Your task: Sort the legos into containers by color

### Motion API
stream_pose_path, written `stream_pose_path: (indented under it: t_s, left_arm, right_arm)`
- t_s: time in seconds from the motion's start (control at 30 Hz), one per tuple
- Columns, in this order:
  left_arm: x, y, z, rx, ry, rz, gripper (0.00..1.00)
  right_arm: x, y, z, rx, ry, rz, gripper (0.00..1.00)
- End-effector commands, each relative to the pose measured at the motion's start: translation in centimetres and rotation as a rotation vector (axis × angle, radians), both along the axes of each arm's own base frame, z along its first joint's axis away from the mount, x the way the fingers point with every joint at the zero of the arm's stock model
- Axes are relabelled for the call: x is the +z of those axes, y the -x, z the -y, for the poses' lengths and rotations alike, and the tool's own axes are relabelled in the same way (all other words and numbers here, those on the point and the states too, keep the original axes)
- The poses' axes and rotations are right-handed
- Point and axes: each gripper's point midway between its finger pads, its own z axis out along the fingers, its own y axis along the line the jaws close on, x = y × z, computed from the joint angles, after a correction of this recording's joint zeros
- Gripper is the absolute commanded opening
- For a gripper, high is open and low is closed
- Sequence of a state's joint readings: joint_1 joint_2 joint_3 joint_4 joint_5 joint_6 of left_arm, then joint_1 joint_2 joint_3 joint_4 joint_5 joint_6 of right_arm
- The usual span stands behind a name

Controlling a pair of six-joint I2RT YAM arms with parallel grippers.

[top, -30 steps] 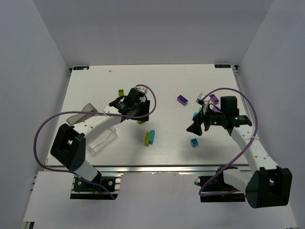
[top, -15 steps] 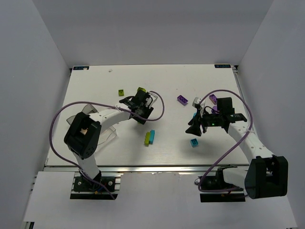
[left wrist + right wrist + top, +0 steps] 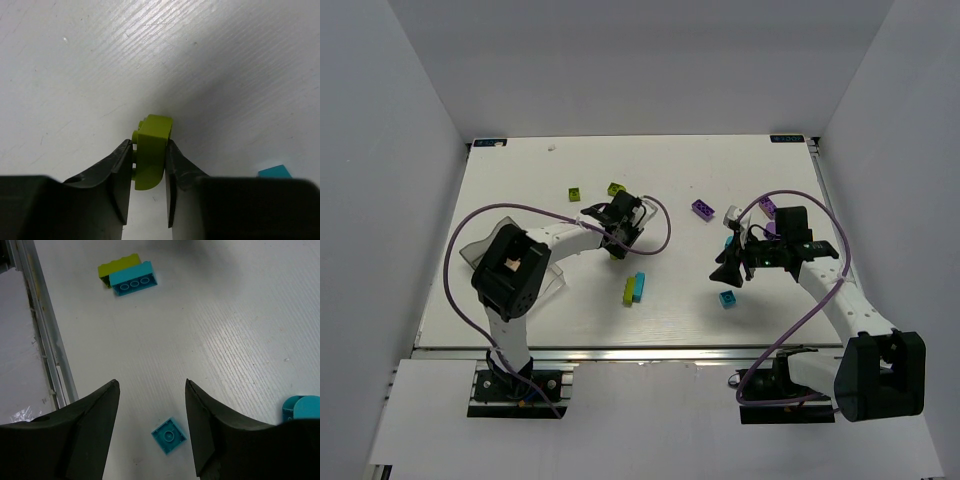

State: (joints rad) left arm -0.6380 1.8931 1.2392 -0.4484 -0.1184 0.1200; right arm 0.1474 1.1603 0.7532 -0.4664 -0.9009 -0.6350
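Observation:
My left gripper holds the lime lego and will swing up and left in the top view to release it over the far container.
My left gripper (image 3: 618, 244) is shut on a small lime green rounded lego (image 3: 151, 150), held against the white table; in the left wrist view (image 3: 150, 146) both fingers press its sides. My right gripper (image 3: 728, 268) is open and empty. In the right wrist view (image 3: 151, 385) a small cyan square lego (image 3: 170, 435) lies on the table between and just under its fingertips, and shows from above too (image 3: 726, 298). The clear containers (image 3: 538, 287) sit at the left, partly hidden by my left arm.
A lime and cyan pair of legos (image 3: 635, 288) lies mid-table and also shows in the right wrist view (image 3: 127, 276). Two lime legos (image 3: 576, 193) (image 3: 614, 188) and purple legos (image 3: 703, 209) (image 3: 769, 208) lie farther back. A cyan rounded lego (image 3: 302, 407) is by my right gripper.
My left arm has swung right and its gripper has come down onto the lime lego, uncovering another lime lego behind it. My right gripper has shifted slightly left over the cyan lego.

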Motion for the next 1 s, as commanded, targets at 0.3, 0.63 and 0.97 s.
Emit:
stream_pose_path:
  t_s: [0.3,0.63,0.97]
  left_arm:
    - [10.0,-0.1,0.9,0.121,0.229,0.152,0.11]
    - [13.7,2.0,-12.1,0.499,0.302,0.202,0.07]
    - [13.4,0.4,-27.9,0.859,0.062,0.335,0.07]
  right_arm:
    - [1.7,-0.9,-0.5,0.020,-0.015,0.063,0.48]
    - [1.8,-0.1,-2.8,0.084,-0.010,0.073,0.00]
    - [1.6,0.1,-4.7,0.142,0.001,0.067,0.00]
